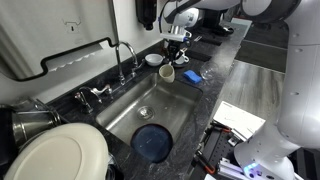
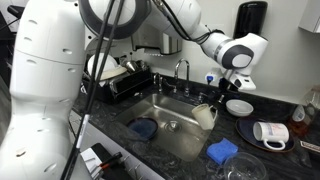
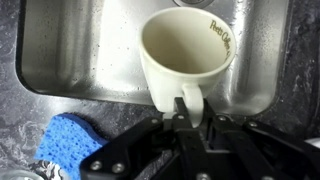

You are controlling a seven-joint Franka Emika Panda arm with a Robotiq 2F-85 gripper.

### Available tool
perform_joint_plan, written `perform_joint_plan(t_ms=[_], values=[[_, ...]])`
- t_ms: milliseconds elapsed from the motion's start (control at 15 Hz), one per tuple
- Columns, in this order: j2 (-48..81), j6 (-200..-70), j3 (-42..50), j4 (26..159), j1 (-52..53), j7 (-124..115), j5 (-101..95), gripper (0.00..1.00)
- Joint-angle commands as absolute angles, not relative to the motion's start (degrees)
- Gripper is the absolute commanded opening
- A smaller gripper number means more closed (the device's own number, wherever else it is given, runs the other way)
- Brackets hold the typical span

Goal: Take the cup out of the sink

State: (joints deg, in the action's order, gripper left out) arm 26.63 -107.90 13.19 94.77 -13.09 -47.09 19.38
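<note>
The cup [image 1: 167,72] goes outward past the basin's edge in my gripper next and is released on the counter beside the white bowl, because it hangs over the sink.
The pale cream cup [image 3: 185,50] is upright and empty, with small lettering inside its rim. My gripper [image 3: 185,105] is shut on a tab on the cup's near side. The wrist view shows the cup over the steel sink [image 3: 70,50], close to its edge. In both exterior views the cup [image 1: 167,72] [image 2: 205,116] hangs under the gripper [image 1: 172,62] [image 2: 215,103] at the sink's [image 1: 120,115] [image 2: 175,140] end, by the dark counter. The cup does not touch the basin.
A blue sponge [image 1: 192,76] [image 2: 222,151] [image 3: 62,140] lies on the counter beside the sink. A round blue item [image 1: 152,140] [image 2: 143,128] sits in the basin. A white bowl [image 1: 153,59] [image 2: 239,106], the faucet [image 1: 125,55] [image 2: 183,72], a plate [image 1: 55,155] and a metal pot [image 1: 30,120] stand around.
</note>
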Motion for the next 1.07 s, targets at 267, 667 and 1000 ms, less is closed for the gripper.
perform_joint_plan(t_ms=[267, 667, 1000], values=[[41.1, -98.29, 13.57, 73.67, -22.76, -57.27, 28.08, 0.04], [45.8, -97.79, 13.06, 66.35, -27.81, -62.05, 30.1, 0.04], [47.48, -96.09, 12.56, 62.96, -27.84, -62.58, 27.92, 0.47]])
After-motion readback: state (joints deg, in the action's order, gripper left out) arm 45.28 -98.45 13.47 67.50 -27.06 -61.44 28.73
